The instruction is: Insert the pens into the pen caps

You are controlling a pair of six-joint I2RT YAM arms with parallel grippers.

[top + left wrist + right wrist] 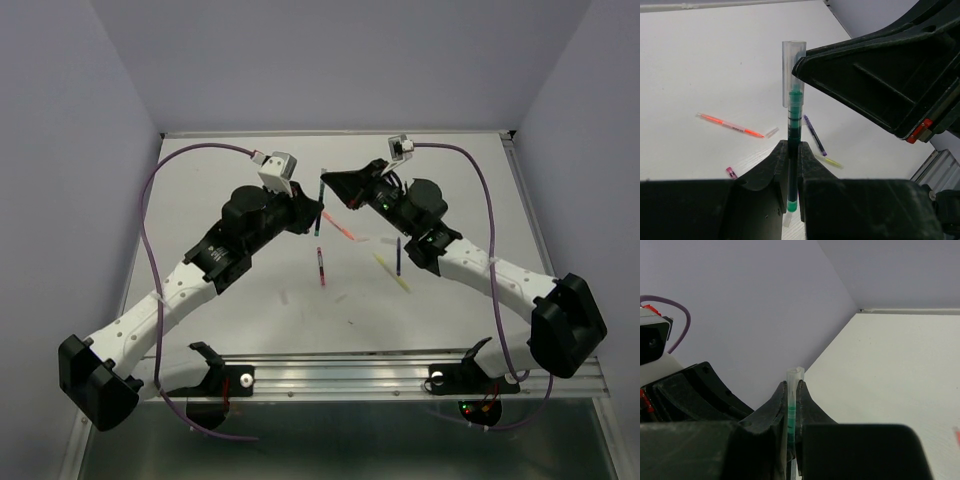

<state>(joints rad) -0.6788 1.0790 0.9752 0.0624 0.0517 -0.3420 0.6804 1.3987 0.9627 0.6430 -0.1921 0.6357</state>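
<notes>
My left gripper tilts and lowers to the left in the top view and releases the green pen (794, 112) next, since bare tabletop lies below it on that side.
My left gripper (793, 146) is shut on a dark green pen (794, 112) and holds it upright above the table. A translucent pen cap (793, 74) sits over the pen's top end, and my right gripper (792, 386) is shut on that cap (794, 376), with the green pen (791, 412) showing inside it. In the top view the two grippers meet at mid-table, left gripper (314, 215) below right gripper (327, 180). Loose on the table lie an orange-pink pen (340, 226), a red pen (321, 266), a dark blue pen (398, 252) and a yellow pen (393, 272).
A loose pale cap (772, 132) lies by the tip of the orange-pink pen (730, 124). Purple cables arc out from both wrists. The metal rail (380, 375) with both arm bases runs along the table's near edge. Grey walls close in the back and sides.
</notes>
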